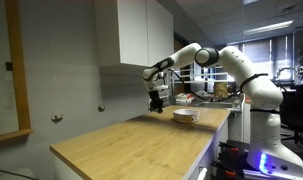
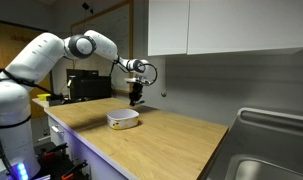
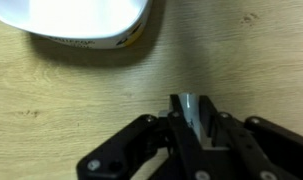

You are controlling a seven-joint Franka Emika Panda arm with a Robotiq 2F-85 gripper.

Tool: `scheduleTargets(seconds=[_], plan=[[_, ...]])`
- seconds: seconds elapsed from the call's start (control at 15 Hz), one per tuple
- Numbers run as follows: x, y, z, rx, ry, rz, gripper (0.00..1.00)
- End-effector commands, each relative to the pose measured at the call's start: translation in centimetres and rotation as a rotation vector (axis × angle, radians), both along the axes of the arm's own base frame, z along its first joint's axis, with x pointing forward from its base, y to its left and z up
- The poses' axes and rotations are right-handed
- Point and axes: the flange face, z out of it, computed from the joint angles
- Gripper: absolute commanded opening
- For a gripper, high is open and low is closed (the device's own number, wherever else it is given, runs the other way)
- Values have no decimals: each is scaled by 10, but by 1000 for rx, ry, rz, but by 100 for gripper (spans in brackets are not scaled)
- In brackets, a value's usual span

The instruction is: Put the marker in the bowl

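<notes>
The marker (image 3: pixel 189 106) goes back over the white bowl's opening (image 3: pixel 73 14) next for release there, since the bowl lies back from my gripper, toward my base.
The white bowl (image 1: pixel 185 115) sits on the wooden counter near its far end; it also shows in an exterior view (image 2: pixel 123 119) and at the top left of the wrist view (image 3: pixel 76 22). My gripper (image 1: pixel 158 100) hangs above the counter just beside the bowl, also seen in an exterior view (image 2: pixel 136 97). In the wrist view the gripper (image 3: pixel 189 112) is shut on the marker (image 3: pixel 189 106), whose dark-and-grey tip sticks out between the fingers over bare wood, below and to the right of the bowl's rim.
The light wooden counter (image 1: pixel 131 140) stretches toward the camera. White wall cabinets (image 1: pixel 141 30) hang above the gripper. A steel sink (image 2: pixel 266 150) lies at the counter's other end. Cluttered desks stand behind the arm.
</notes>
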Motion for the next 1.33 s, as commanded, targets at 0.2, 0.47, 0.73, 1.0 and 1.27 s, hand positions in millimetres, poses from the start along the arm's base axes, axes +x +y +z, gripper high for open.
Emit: scheduleTargets(seconds=[0.2,0.47,0.73,1.0,1.27], plan=[[-71,-10,69,-4,-65,-29,8],[-124,-42,74,-10,-55,-97,8],[-175,-64,60,5,-31,-151,8],[-207,-66,45,15,-10,-170,8],[-227,-65,35,19,4,-175,8]])
